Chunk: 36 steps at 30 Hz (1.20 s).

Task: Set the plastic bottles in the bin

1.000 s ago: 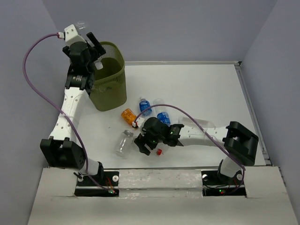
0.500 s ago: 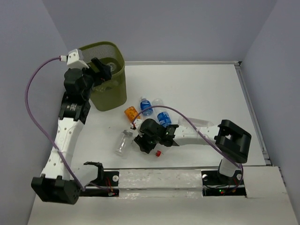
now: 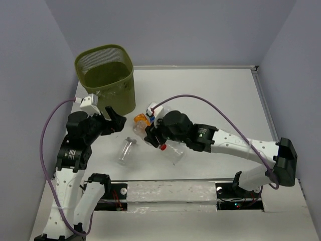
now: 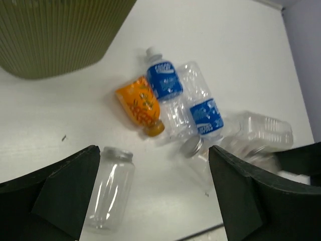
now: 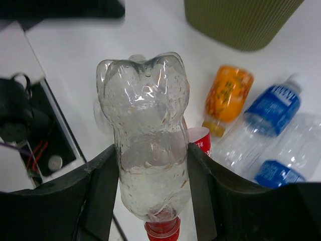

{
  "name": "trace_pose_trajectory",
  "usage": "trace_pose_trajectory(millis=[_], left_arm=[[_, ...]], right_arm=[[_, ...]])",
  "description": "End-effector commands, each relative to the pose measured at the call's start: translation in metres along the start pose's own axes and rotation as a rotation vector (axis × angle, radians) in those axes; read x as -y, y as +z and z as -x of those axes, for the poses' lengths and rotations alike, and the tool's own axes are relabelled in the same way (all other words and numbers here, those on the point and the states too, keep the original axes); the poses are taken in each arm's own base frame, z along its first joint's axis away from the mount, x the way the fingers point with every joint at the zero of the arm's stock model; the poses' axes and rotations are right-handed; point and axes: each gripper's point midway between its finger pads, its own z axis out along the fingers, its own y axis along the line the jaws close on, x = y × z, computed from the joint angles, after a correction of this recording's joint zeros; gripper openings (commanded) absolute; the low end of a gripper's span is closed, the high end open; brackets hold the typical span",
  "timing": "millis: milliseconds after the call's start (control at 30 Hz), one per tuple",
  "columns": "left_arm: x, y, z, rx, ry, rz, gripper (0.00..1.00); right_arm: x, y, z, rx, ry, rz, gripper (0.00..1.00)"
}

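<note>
Next, my right gripper rises outward, to its left in the top view, over the rim of the tall bin's opening (image 3: 105,71) and releases.
The olive mesh bin (image 3: 103,75) stands at the back left; it also shows in the left wrist view (image 4: 55,35) and the right wrist view (image 5: 241,20). My right gripper (image 3: 152,136) is shut on a clear bottle (image 5: 148,150) with a red cap (image 5: 163,230), held above the table. My left gripper (image 3: 113,120) is open and empty in front of the bin. Below it lie a clear silver-capped bottle (image 4: 110,186), an orange-label bottle (image 4: 140,103), two blue-label bottles (image 4: 163,80) (image 4: 203,113) and a larger squarish clear bottle (image 4: 261,133).
A raised rim (image 3: 261,90) runs along the table's back and right edges. Grey walls stand on three sides. Another clear bottle (image 5: 203,141) lies beside the blue-label bottles. Both arm bases sit on the near edge strip (image 3: 170,193).
My left arm has swung from over the bin down to the near left; the bottle it held is gone. My right gripper has lifted the clear red-capped bottle off the table and moved back-left.
</note>
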Motion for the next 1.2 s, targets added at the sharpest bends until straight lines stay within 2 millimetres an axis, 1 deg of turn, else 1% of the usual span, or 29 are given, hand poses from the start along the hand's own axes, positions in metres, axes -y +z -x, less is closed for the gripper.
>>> trace_pose_trajectory(millis=[0, 67, 100, 133, 200, 233, 267, 300, 367, 400, 433, 467, 500, 533, 567, 600, 633, 667, 733, 767, 800, 833, 867, 900, 933, 967, 1067, 1100, 1167], left_arm=[[-0.016, -0.007, -0.063, -0.213, -0.037, 0.034, 0.99], [-0.023, -0.005, -0.077, -0.252, -0.042, 0.046, 0.99], [-0.027, -0.004, -0.085, -0.269, -0.047, 0.061, 0.99], [-0.03, -0.003, -0.089, -0.282, -0.048, 0.074, 0.99], [-0.034, 0.0, -0.096, -0.307, -0.05, 0.09, 0.99], [-0.035, 0.001, -0.102, -0.337, -0.047, 0.094, 0.99], [-0.036, 0.002, -0.105, -0.353, -0.045, 0.099, 0.99], [-0.037, 0.004, -0.11, -0.372, -0.04, 0.108, 0.99], [-0.039, 0.006, -0.122, -0.431, -0.027, 0.122, 0.99], [-0.039, 0.007, -0.126, -0.451, -0.024, 0.121, 0.99], [-0.038, 0.007, -0.131, -0.47, -0.022, 0.118, 0.99], [-0.037, 0.009, -0.136, -0.495, -0.013, 0.114, 0.99], [-0.036, 0.01, -0.139, -0.509, -0.013, 0.107, 0.99], [-0.034, 0.01, -0.141, -0.522, -0.012, 0.094, 0.99], [-0.033, 0.012, -0.144, -0.545, -0.014, 0.091, 0.99], [-0.031, 0.012, -0.147, -0.559, -0.006, 0.078, 0.99], [-0.031, 0.013, -0.148, -0.566, -0.004, 0.08, 0.99], [-0.031, 0.014, -0.151, -0.578, -0.004, 0.081, 0.99], [-0.031, 0.014, -0.153, -0.588, 0.001, 0.079, 0.99], [-0.032, 0.016, -0.154, -0.588, 0.003, 0.085, 0.99], [-0.032, 0.017, -0.155, -0.589, 0.006, 0.086, 0.99], [-0.032, 0.018, -0.158, -0.598, 0.006, 0.084, 0.99], [-0.031, 0.021, -0.16, -0.607, 0.004, 0.081, 0.99], [-0.031, 0.021, -0.163, -0.619, 0.001, 0.077, 0.99], [-0.03, 0.023, -0.165, -0.625, 0.003, 0.07, 0.99], [-0.03, 0.024, -0.166, -0.63, 0.007, 0.073, 0.99], [-0.031, 0.028, -0.168, -0.632, 0.017, 0.082, 0.99], [-0.033, 0.03, -0.167, -0.626, 0.021, 0.093, 0.99], [-0.033, 0.034, -0.17, -0.634, 0.027, 0.091, 0.99]], right_arm=[[0.021, -0.028, 0.125, 0.314, -0.046, -0.107, 0.26], [0.029, -0.031, 0.157, 0.39, -0.089, -0.122, 0.26], [0.03, -0.035, 0.178, 0.455, -0.092, -0.106, 0.25], [0.043, -0.033, 0.202, 0.496, -0.09, -0.116, 0.25], [0.046, -0.035, 0.238, 0.597, -0.103, -0.08, 0.25], [0.054, -0.045, 0.267, 0.667, -0.104, -0.086, 0.25], [0.059, -0.028, 0.27, 0.668, -0.102, -0.085, 0.25], [0.061, -0.029, 0.286, 0.724, -0.105, -0.082, 0.25], [0.063, -0.028, 0.306, 0.793, -0.114, -0.05, 0.25], [0.067, -0.037, 0.326, 0.851, -0.111, -0.041, 0.25], [0.068, -0.023, 0.329, 0.874, -0.119, -0.015, 0.25], [0.065, -0.02, 0.336, 0.893, -0.092, 0.014, 0.25], [0.074, -0.033, 0.357, 0.952, -0.096, 0.011, 0.25], [0.074, -0.004, 0.351, 0.926, -0.092, 0.04, 0.25], [0.081, 0.001, 0.357, 0.938, -0.088, 0.041, 0.25], [0.085, 0.014, 0.365, 0.959, -0.088, 0.06, 0.25], [0.084, 0.023, 0.369, 0.968, -0.09, 0.079, 0.25], [0.089, 0.03, 0.371, 0.977, -0.085, 0.087, 0.25], [0.087, 0.048, 0.37, 0.97, -0.083, 0.123, 0.26], [0.087, 0.061, 0.369, 0.973, -0.078, 0.138, 0.29], [0.088, 0.069, 0.365, 0.962, -0.076, 0.142, 0.45], [0.09, 0.076, 0.361, 0.952, -0.072, 0.138, 0.57], [0.098, 0.083, 0.353, 0.928, -0.07, 0.126, 0.69], [0.099, 0.085, 0.349, 0.907, -0.067, 0.119, 0.83], [0.104, 0.102, 0.327, 0.84, -0.054, 0.108, 0.87], [0.098, 0.072, 0.341, 0.867, -0.077, 0.101, 0.89], [0.092, 0.044, 0.331, 0.837, -0.099, 0.092, 0.9], [0.085, 0.023, 0.314, 0.819, -0.09, 0.11, 0.89], [0.074, 0.003, 0.29, 0.809, -0.079, 0.152, 0.89]])
